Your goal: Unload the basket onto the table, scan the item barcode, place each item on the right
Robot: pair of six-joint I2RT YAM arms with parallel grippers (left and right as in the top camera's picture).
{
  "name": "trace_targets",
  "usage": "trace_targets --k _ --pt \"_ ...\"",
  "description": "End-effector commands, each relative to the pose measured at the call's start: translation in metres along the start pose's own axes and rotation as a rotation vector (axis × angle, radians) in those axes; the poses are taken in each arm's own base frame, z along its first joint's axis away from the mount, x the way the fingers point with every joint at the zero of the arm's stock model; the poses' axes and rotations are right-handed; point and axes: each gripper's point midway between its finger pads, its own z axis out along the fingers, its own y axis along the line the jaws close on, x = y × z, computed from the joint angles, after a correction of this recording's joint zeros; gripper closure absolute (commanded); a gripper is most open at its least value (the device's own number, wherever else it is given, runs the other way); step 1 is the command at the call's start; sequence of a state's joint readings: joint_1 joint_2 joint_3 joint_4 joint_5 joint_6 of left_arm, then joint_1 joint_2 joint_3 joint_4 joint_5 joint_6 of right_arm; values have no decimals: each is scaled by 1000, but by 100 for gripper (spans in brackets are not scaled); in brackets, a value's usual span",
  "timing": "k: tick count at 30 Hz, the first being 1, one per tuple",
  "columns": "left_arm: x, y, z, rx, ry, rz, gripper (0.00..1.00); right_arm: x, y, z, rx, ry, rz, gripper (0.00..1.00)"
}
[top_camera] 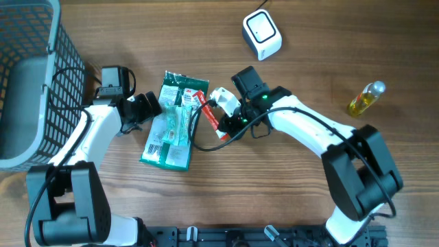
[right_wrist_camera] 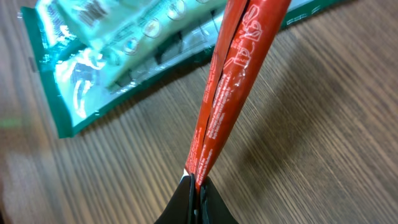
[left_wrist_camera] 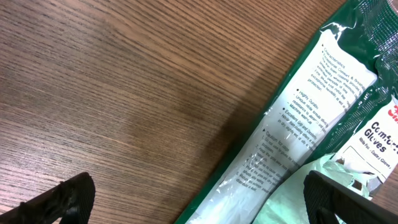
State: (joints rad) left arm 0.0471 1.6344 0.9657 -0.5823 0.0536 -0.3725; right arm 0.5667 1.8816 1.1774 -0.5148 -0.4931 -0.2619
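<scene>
The red packet's loose end points toward the green packet. Next, my right gripper will turn and move back beside the green packet's near end to open.
A green packet of gloves lies flat on the wooden table, and in the left wrist view its printed back fills the right side. My left gripper is open at the packet's left edge. Its span straddles that edge, with one fingertip over the packet and the other over bare wood. My right gripper is shut on the end of a thin red packet, to the right of the green one. In the right wrist view the red packet rises from the closed fingers towards the green packet. A barcode shows on the green packet in the overhead view.
A white scanner stands at the back right of centre. A small yellow bottle stands at the far right. A grey wire basket fills the left edge. A black cable loops beside the red packet.
</scene>
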Motion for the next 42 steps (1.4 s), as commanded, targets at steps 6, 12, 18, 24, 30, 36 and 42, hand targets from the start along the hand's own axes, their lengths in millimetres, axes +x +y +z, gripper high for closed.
trace_targets --k 6,12,18,24,30,36,42 --pt "0 5 2 -8 3 -17 0 2 1 18 -6 9 5 96" --pt "0 5 2 -8 3 -17 0 -1 -11 38 2 -15 -8 96" --pt "0 5 2 -8 3 -17 0 -10 23 39 -198 -86 -163 96" --pt "0 5 2 -8 3 -17 0 -4 35 36 -269 -73 -160 96" --pt "0 5 2 -8 3 -17 1 2 56 37 -340 -59 -221 95" --pt "0 5 2 -8 3 -17 0 7 64 51 -273 -4 -265 95" --pt "0 5 2 -8 3 -17 0 1 45 56 -155 3 -176 95"
